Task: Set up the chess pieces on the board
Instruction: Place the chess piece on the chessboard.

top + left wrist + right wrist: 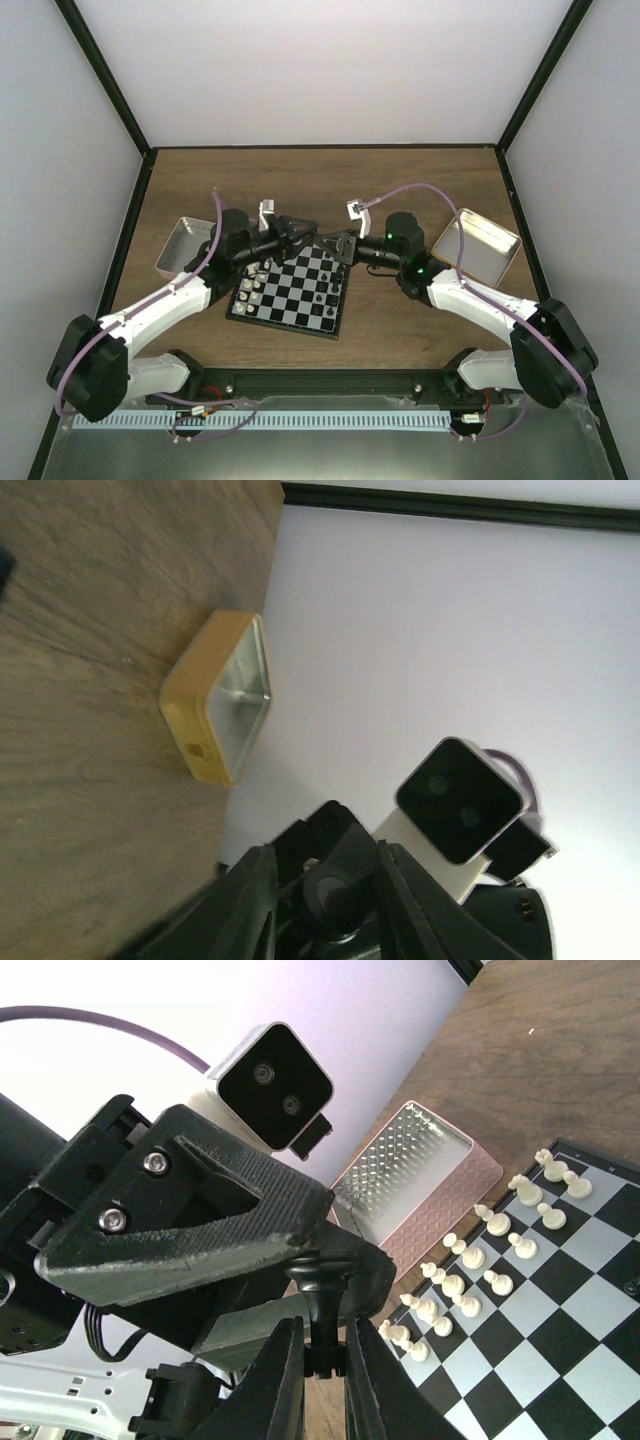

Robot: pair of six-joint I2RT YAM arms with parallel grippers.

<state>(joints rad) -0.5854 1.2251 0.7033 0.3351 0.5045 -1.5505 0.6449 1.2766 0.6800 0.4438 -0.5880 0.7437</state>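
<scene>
The right gripper should next bring its piece back and down, tilting toward the board [285, 322], to the board's near corner beside the black pieces, and release it on empty squares.
The board [285, 322] lies in front of the arms. White pieces [252, 285] stand along its left side and a few black pieces [330, 282] on its right. Both grippers meet above the board's far edge. My right gripper [337, 245] [324, 1355] is shut on the top end of a black chess piece [323, 1295], whose round base points at my left gripper [316, 238] [330, 885]. The left fingers [200, 1220] stand on either side of that base [340, 900] with a gap showing, so the gripper is open. The right wrist view shows white pieces [470, 1260] in two rows on the board [560, 1345].
A pinkish shallow tin [185, 245] [410, 1185] sits left of the board. A yellow-tan tin [482, 245] [220, 695] sits to the right near the white wall. Black frame rails edge the wooden table.
</scene>
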